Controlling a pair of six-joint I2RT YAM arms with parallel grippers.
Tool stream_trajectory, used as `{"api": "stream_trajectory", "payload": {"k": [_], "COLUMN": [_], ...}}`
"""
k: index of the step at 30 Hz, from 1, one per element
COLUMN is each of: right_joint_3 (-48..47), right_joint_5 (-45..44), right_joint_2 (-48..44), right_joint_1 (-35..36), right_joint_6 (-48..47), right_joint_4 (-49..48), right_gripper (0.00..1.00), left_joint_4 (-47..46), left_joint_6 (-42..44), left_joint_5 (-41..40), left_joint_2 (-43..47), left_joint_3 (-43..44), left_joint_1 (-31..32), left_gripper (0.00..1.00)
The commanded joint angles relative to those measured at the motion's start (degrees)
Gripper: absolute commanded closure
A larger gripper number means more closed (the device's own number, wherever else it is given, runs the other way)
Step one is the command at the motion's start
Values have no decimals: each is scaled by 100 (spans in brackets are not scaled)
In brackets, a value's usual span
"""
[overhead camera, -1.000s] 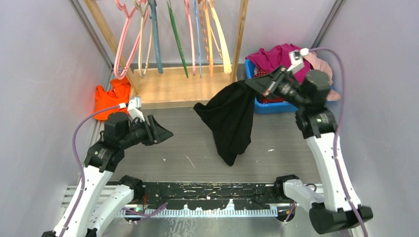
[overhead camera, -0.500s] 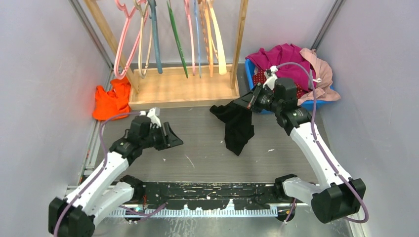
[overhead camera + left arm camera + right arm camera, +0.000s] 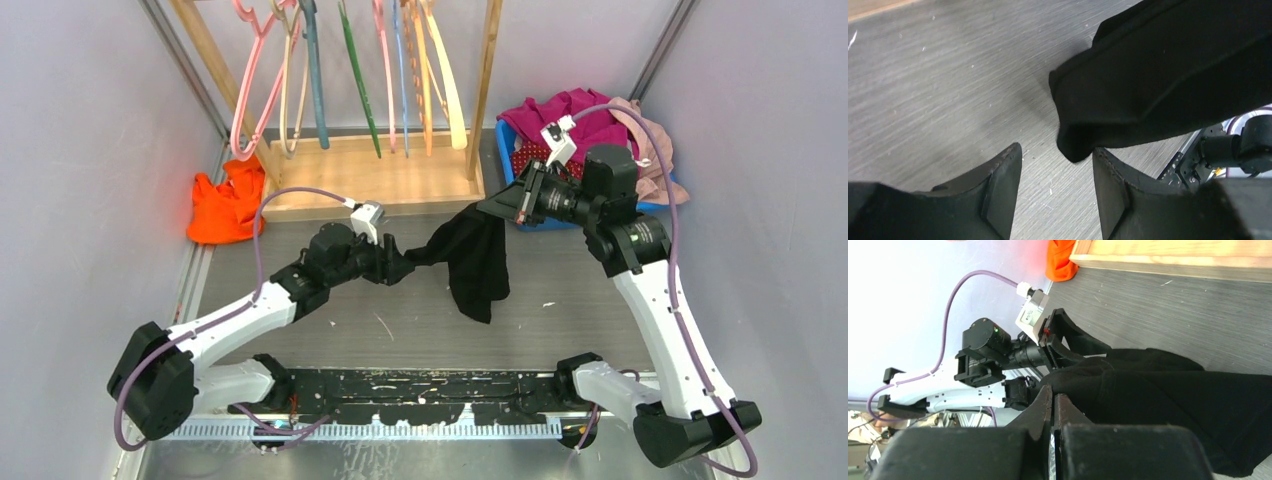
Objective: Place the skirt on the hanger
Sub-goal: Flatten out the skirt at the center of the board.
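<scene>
My left gripper eases its fingers to the right in the top view around the black garment's corner (image 3: 415,257) (image 3: 1075,146) and closes next, since the corner hangs at its fingers.
The dark red dotted skirt (image 3: 527,157) lies in the blue basket (image 3: 540,222) under other clothes, only a patch showing. The pink hanger (image 3: 243,110) hangs at the left end of the wooden rack (image 3: 370,175). My right gripper (image 3: 487,206) (image 3: 1053,396) is shut on a black garment (image 3: 478,265) (image 3: 1173,400) and holds it up so it drapes to the table. My left gripper (image 3: 405,266) (image 3: 1057,155) is open, its jaws at the black garment's left corner (image 3: 1173,75).
A magenta garment (image 3: 570,110) and a pale pink garment (image 3: 650,150) are piled in the basket. An orange garment (image 3: 225,205) lies at the left wall. Several other hangers hang on the rack. The left arm (image 3: 988,355) shows in the right wrist view.
My left arm has reached right across the table to the black garment's corner. My right gripper has kept hold of the garment, lowering it and then raising it a little.
</scene>
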State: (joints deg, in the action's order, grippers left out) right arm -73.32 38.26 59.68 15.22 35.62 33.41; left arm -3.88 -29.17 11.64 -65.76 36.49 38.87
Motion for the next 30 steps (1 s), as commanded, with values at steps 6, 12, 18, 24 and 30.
{"api": "stream_trajectory", "payload": {"k": [6, 12, 18, 24, 30], "right_joint_3": [-459, -429, -446, -472, -480], "right_joint_5": [491, 493, 477, 456, 331], "right_joint_2": [-189, -207, -211, -219, -220], "right_joint_1": [-1, -2, -2, -1, -2], "right_joint_6": [-302, -361, -441, -513, -644], "right_joint_4": [383, 468, 563, 674, 854], "right_gripper": [99, 99, 99, 99, 99], "left_joint_4": [-1639, -1784, -1772, -1755, -603], "left_joint_6": [958, 1039, 1173, 1284, 1332], "left_joint_5": [-190, -182, -380, -547, -870], "left_joint_2": [-278, -651, -1076, -1405, -1272], "left_joint_3": [20, 303, 473, 713, 1173], "left_joint_1": [368, 666, 857, 986, 987], "left_gripper": [44, 44, 45, 59, 100]}}
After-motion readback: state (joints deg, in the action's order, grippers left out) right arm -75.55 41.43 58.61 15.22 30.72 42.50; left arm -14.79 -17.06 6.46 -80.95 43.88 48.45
